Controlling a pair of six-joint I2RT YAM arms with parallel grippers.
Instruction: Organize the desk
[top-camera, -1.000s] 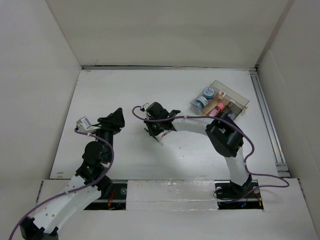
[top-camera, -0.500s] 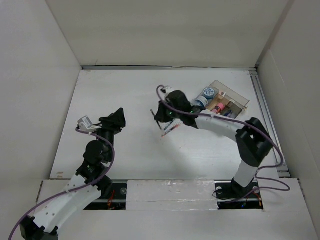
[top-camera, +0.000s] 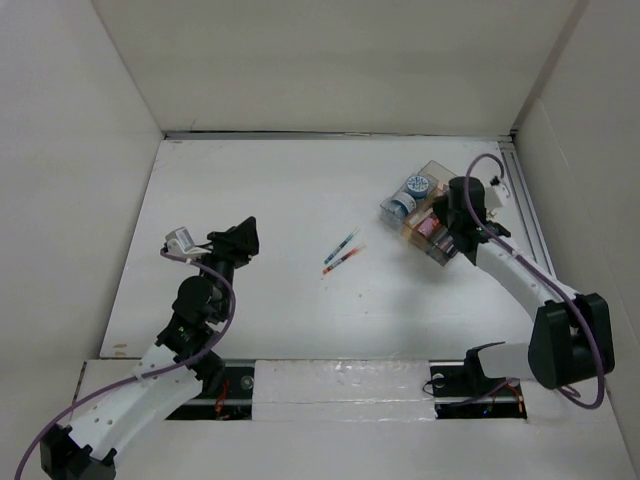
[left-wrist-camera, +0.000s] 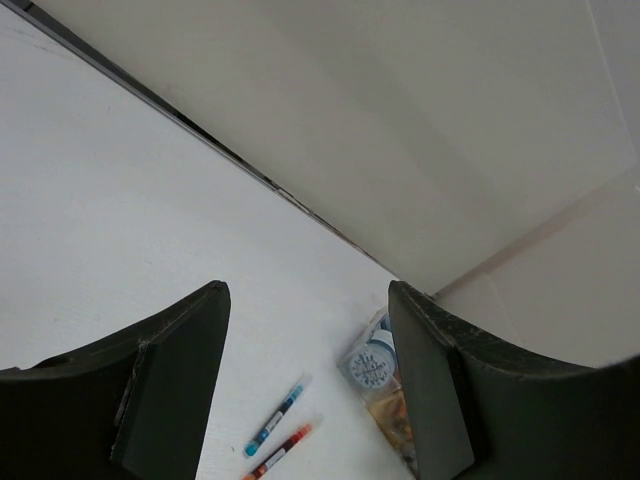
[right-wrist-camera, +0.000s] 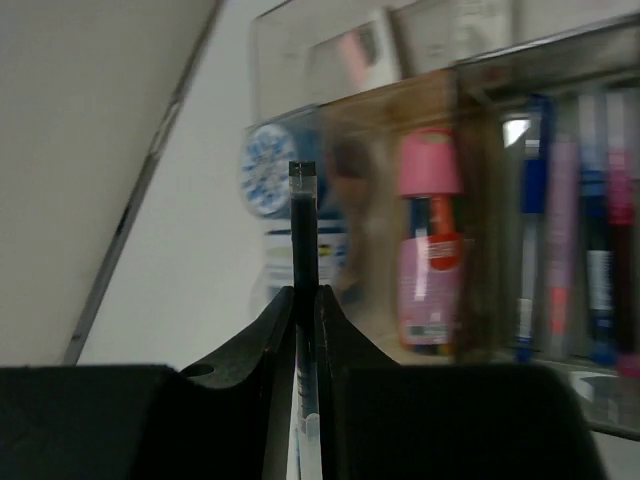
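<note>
I will move my right gripper to the right in the top view and slightly back next, over the clear box's pen section (top-camera: 447, 243) (right-wrist-camera: 573, 232), because other pens are already in that section.
The desk (top-camera: 270, 190) is a white tabletop. My right gripper (right-wrist-camera: 305, 295) is shut on a thin black pen (right-wrist-camera: 303, 230) that stands upright between its fingers. It hovers over the right part of the clear box (top-camera: 445, 185) at the desk's right. A blue pen (top-camera: 342, 245) and a red pen (top-camera: 345, 260) lie side by side mid-desk. In the left wrist view they are the blue pen (left-wrist-camera: 273, 420) and the red pen (left-wrist-camera: 277, 452). My left gripper (left-wrist-camera: 308, 290) is open and empty, raised to the left of them.
The clear box (right-wrist-camera: 480, 90) holds blue-lidded jars (right-wrist-camera: 268, 170), a pink glue stick (right-wrist-camera: 430, 250) and several pens (right-wrist-camera: 590, 250). A metal rail (top-camera: 535, 240) runs along the desk's right edge. White walls enclose the desk.
My right arm swung from mid-desk to the clear box at the right, carrying the black pen. The blue and red pens stayed where it had been. The left gripper barely shifted.
</note>
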